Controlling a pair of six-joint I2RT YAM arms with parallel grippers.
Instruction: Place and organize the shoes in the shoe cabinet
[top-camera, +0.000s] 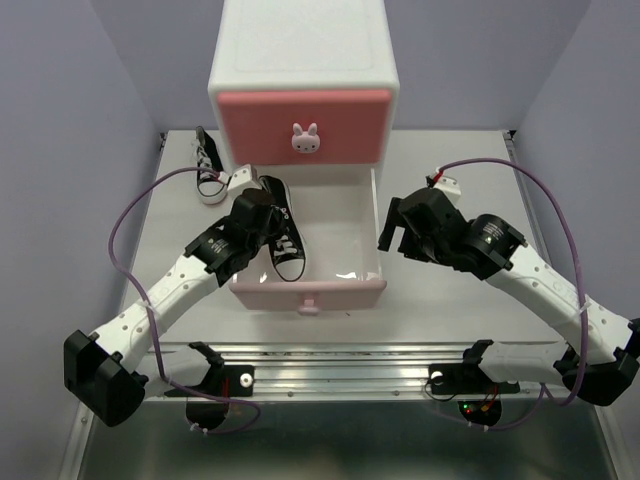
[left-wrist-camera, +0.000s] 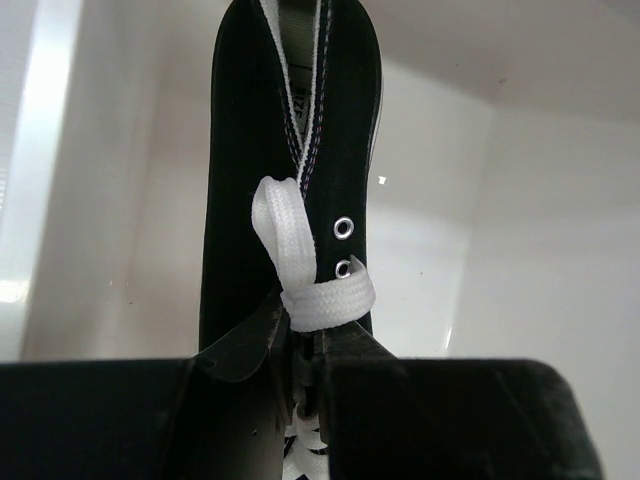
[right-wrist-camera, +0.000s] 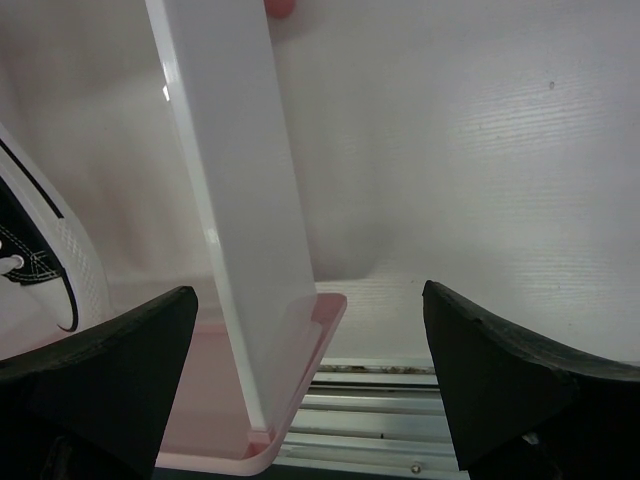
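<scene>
The held shoe (left-wrist-camera: 250, 150) slants away from the side of the open drawer (top-camera: 345, 250) nearest the second sneaker. My left gripper needs to lower toward that drawer side next and turn slightly to straighten the shoe.
The shoe cabinet (top-camera: 300, 60) stands at the back, its upper drawer closed and its lower, paler drawer (top-camera: 345, 250) pulled open. My left gripper (top-camera: 262, 215) is shut on a black sneaker (top-camera: 283, 237) and holds it inside the open drawer, toe toward me. In the left wrist view the fingers (left-wrist-camera: 240, 350) pinch the shoe (left-wrist-camera: 250, 150) at its laces. A second black sneaker (top-camera: 210, 166) lies on the table left of the cabinet. My right gripper (top-camera: 395, 228) is open and empty beside the drawer's right wall (right-wrist-camera: 240, 200); the shoe's toe (right-wrist-camera: 45, 260) shows at that view's left. The orange shoes are out of view.
The lower drawer's front (top-camera: 308, 294) with its knob faces the arm bases. A metal rail (top-camera: 340, 362) runs along the table's near edge. A small white camera is mounted on my right arm. Purple walls close in both sides.
</scene>
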